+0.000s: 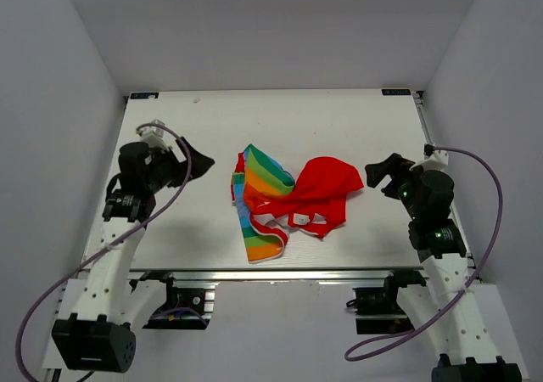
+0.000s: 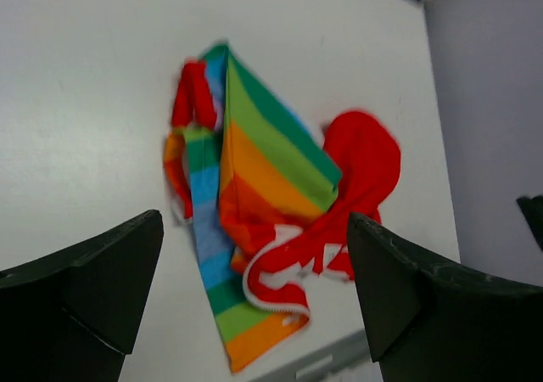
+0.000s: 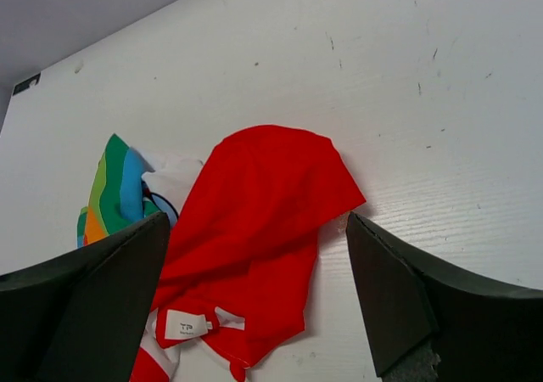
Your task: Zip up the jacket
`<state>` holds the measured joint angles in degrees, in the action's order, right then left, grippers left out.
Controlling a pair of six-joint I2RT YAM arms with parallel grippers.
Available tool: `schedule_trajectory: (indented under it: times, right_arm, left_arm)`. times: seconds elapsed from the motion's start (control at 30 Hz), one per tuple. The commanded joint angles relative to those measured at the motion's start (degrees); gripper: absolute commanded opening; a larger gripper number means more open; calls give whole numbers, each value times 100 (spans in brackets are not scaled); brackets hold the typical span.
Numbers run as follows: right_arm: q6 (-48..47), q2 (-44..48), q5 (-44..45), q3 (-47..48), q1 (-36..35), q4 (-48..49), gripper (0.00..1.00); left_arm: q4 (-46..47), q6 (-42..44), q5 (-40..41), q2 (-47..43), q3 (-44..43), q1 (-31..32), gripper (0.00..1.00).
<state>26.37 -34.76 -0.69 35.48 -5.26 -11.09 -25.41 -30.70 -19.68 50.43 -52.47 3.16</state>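
The jacket's curled red edge (image 1: 257,218) (image 2: 256,268) shows its white zipper trim, so I should next move my left gripper down toward the right in the top view and back onto it.
The jacket (image 1: 284,199) lies crumpled in the middle of the white table. Its rainbow-striped half (image 1: 259,195) is folded on the left and its red hood (image 1: 327,182) spreads to the right. A red edge with white zipper trim (image 2: 280,280) curls at the near side. The white cartoon half shows only as a sliver (image 3: 161,182). My left gripper (image 1: 197,163) is open and empty, left of the jacket (image 2: 254,195). My right gripper (image 1: 383,171) is open and empty, right of the hood (image 3: 254,221).
The table's near edge with a metal rail (image 1: 280,273) runs just below the jacket. Grey walls close in the table on the left, right and back. A small white label (image 3: 187,324) shows inside the hood's neck.
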Motion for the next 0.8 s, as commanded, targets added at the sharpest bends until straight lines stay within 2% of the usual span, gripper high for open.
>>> schedule_trajectory:
  times: [0.0,0.03,0.07,0.13,0.17,0.27,0.33,0.4,0.53,0.67,0.77]
  right_arm:
    - [-45,-117,-212,362,7,-278,89]
    - [-105,-171,-334,380,-2,-366,89]
    - [-236,-249,-457,389,-2,-437,89]
    - [-378,-592,-608,406,7,-726,89]
    - [-274,-732,-599,415,7,-841,89]
    - [-414,-1382,-941,424,-2,-1061,90]
    - [-404,-1822,-1379,276,-2,-1001,89]
    - [-291,-2190,-1417,109,-115,-834,89]
    - [-89,-2693,-1215,-182,-432,-421,89]
    - [131,-3176,-495,-156,-1107,-113,89]
    - [377,-3581,-275,-112,-1442,98,89]
  left_arm:
    - [-53,-94,-1132,133,736,114,98]
    - [157,-120,-1160,116,921,245,98]
    - [194,-138,-1091,107,1062,638,98]
    - [159,-156,-338,159,1335,1228,98]
    - [150,-182,-56,212,1397,1857,98]
    - [273,-314,351,537,1546,2599,98]
    - [430,-340,569,869,1573,2812,98]
    - [493,-340,885,1169,1486,3085,97]
    - [379,-288,1379,2327,846,3261,93]
    - [458,-148,1634,3092,432,3323,87]
    - [458,-77,1494,3620,107,3332,70]
